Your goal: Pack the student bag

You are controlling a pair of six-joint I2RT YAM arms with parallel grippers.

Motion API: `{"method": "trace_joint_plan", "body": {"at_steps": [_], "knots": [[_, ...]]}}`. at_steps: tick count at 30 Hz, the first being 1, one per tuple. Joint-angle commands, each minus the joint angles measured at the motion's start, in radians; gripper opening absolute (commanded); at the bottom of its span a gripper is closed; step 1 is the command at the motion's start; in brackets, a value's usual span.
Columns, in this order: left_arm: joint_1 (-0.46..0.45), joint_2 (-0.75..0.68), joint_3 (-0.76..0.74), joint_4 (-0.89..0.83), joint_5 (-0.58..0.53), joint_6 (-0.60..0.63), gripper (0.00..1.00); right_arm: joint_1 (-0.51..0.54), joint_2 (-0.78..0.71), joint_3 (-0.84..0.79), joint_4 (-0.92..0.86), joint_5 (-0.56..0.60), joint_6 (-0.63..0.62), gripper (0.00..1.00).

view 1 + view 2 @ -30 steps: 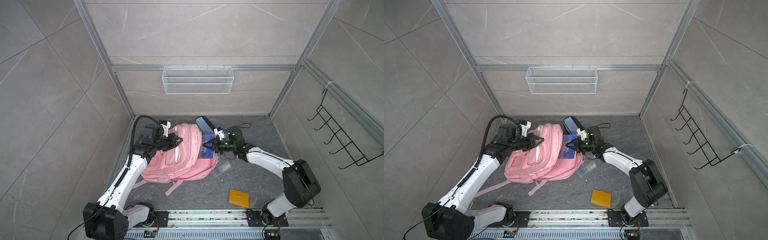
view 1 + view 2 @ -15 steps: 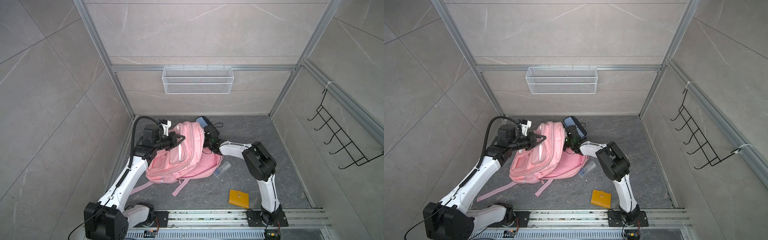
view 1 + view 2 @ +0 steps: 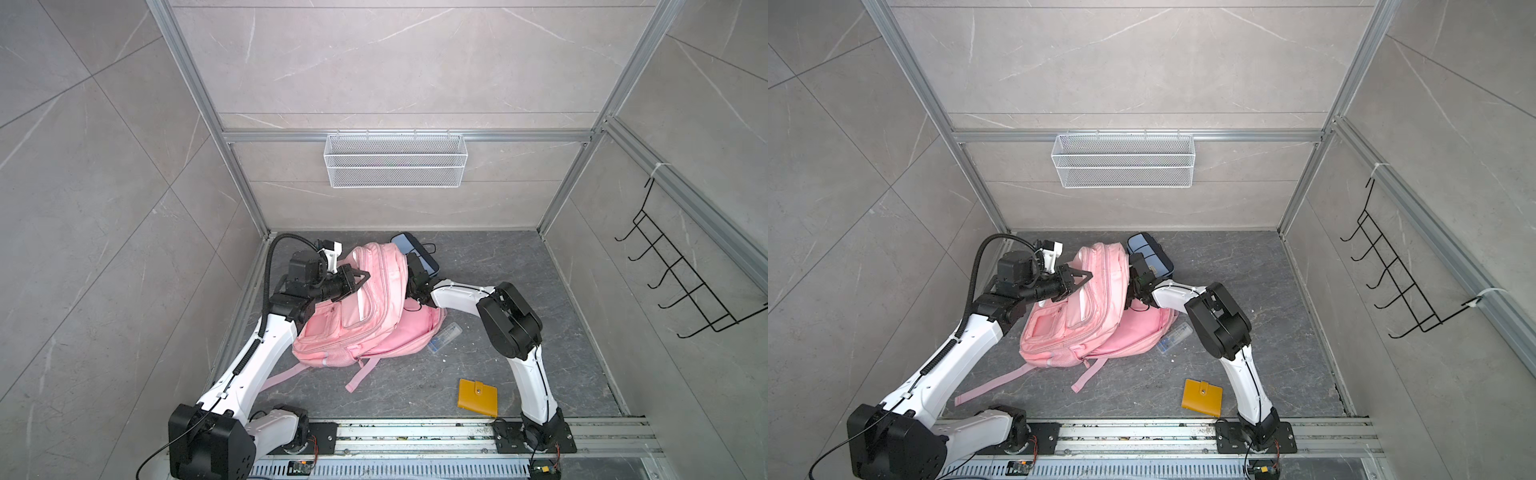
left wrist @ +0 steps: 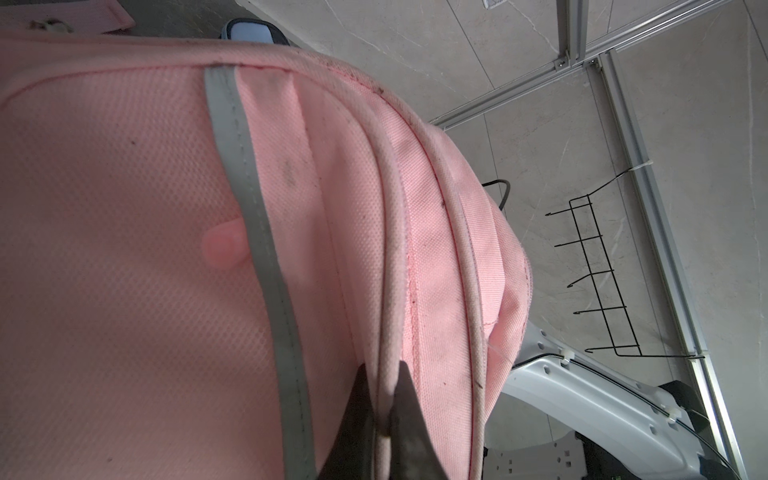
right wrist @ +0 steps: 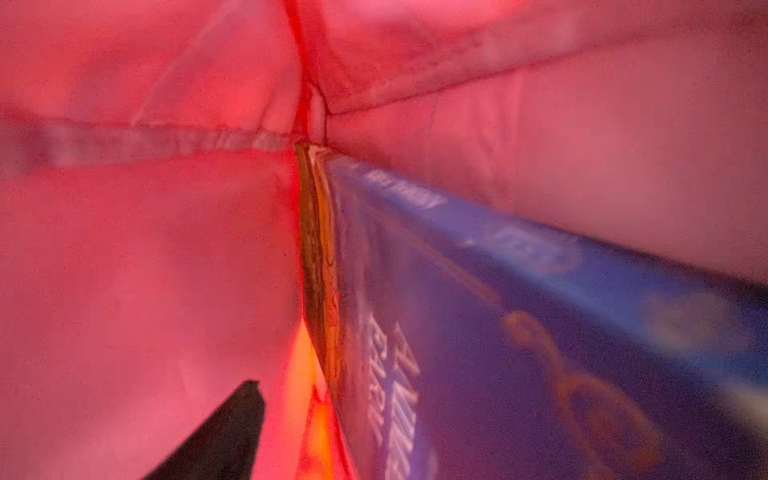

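Note:
The pale piping (image 4: 391,352) eases down with the bag's upper edge in my left gripper next and is then released, since the blue book already stands inside the pink lining.
The pink student bag (image 3: 374,307) (image 3: 1092,299) lies on the grey floor with its top raised, seen in both top views. My left gripper (image 3: 361,276) (image 4: 384,399) is shut on a piped seam of the bag's upper edge and holds it up. My right arm reaches into the bag's opening from the right, so the bag hides its gripper in both top views. The right wrist view looks at the pink lining inside, with a blue book (image 5: 540,332) standing on edge. One black finger (image 5: 232,432) stands clear of the book, with a lit gap between them. The book hides the other finger.
A light-blue and navy pencil case (image 3: 415,253) (image 3: 1150,255) lies just behind the bag. A clear plastic box (image 3: 444,336) sits at the bag's right edge and a yellow wallet (image 3: 478,397) near the front rail. A wire basket (image 3: 395,160) hangs on the back wall and a hook rack (image 3: 685,291) on the right wall.
My right gripper has carried the blue book leftward into the bag, and its jaws have since parted from it. The left gripper has kept its grip and the bag's top stands a little higher.

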Motion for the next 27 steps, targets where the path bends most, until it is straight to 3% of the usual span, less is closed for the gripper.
{"method": "trace_joint_plan", "body": {"at_steps": [1, 12, 18, 22, 27], "knots": [[0.011, -0.04, 0.047, 0.077, -0.051, 0.029, 0.0, -0.02, -0.127, 0.015, -0.128, 0.065, -0.102, 1.0], [0.02, -0.007, 0.08, -0.028, -0.124, 0.089, 0.0, -0.091, -0.395, -0.124, -0.413, 0.227, -0.253, 1.0], [0.017, 0.06, 0.105, -0.1, -0.14, 0.136, 0.0, -0.181, -0.656, -0.326, -0.507, 0.352, -0.274, 1.0], [-0.008, 0.131, 0.089, -0.098, -0.165, 0.148, 0.0, -0.203, -0.762, -0.334, -0.614, 0.43, -0.391, 1.0], [-0.077, 0.247, 0.112, -0.084, -0.232, 0.136, 0.0, -0.184, -0.782, -0.295, -0.688, 0.437, -0.537, 1.0]]}}
